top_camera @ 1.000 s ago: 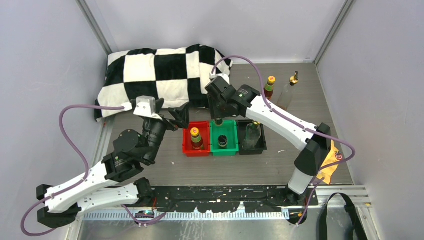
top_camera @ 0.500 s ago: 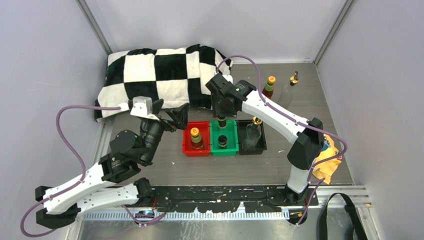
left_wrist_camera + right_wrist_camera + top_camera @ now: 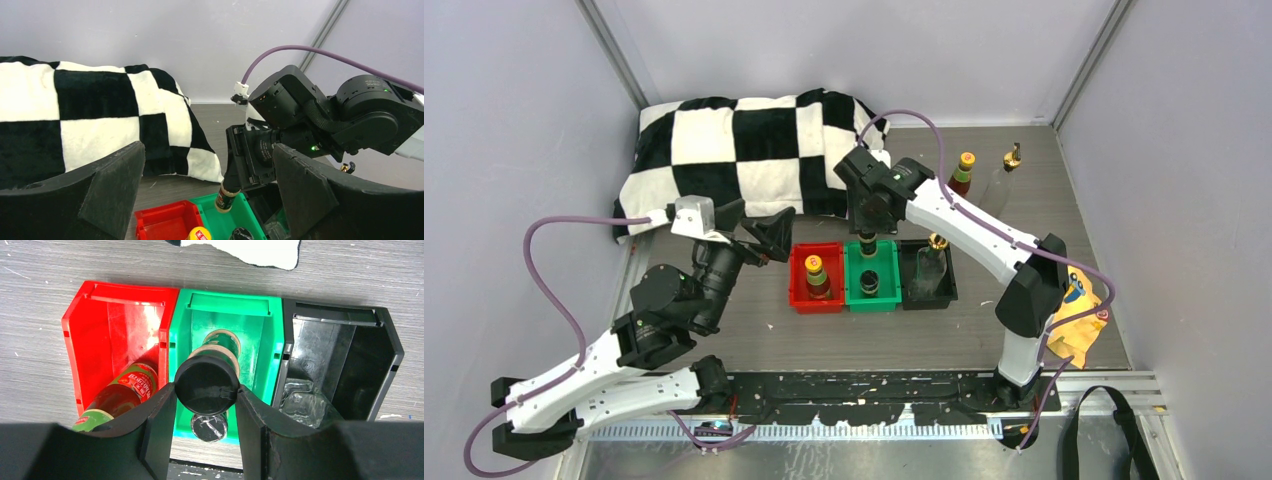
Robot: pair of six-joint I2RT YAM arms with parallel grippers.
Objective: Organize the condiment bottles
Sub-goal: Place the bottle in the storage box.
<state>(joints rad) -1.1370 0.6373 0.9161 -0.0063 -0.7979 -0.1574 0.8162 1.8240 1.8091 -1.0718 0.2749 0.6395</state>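
The robot's right gripper needs to move down and release the black-capped dark bottle on the green tray's bottom at the back, since that clear spot is below the gripper, beyond the second bottle.
My right gripper is shut on the cap of a short dark black-capped bottle, held upright over the back of the green tray. This bottle also shows in the left wrist view. A second dark bottle stands at the front of that tray. A reddish-brown bottle with a yellow cap stands in the red tray. A clear glass bottle stands in the black tray. Another reddish-brown bottle and a clear glass one stand at the back right. My left gripper is open and empty, left of the trays.
A black-and-white chequered cushion lies across the back left, close behind the trays. A yellow packet lies by the right arm's base. Grey walls close in both sides and the back. A black rail runs along the near edge.
My right gripper with the dark bottle has shifted slightly to the right over the green tray. My left arm has drawn back a little to the left, its jaws still open.
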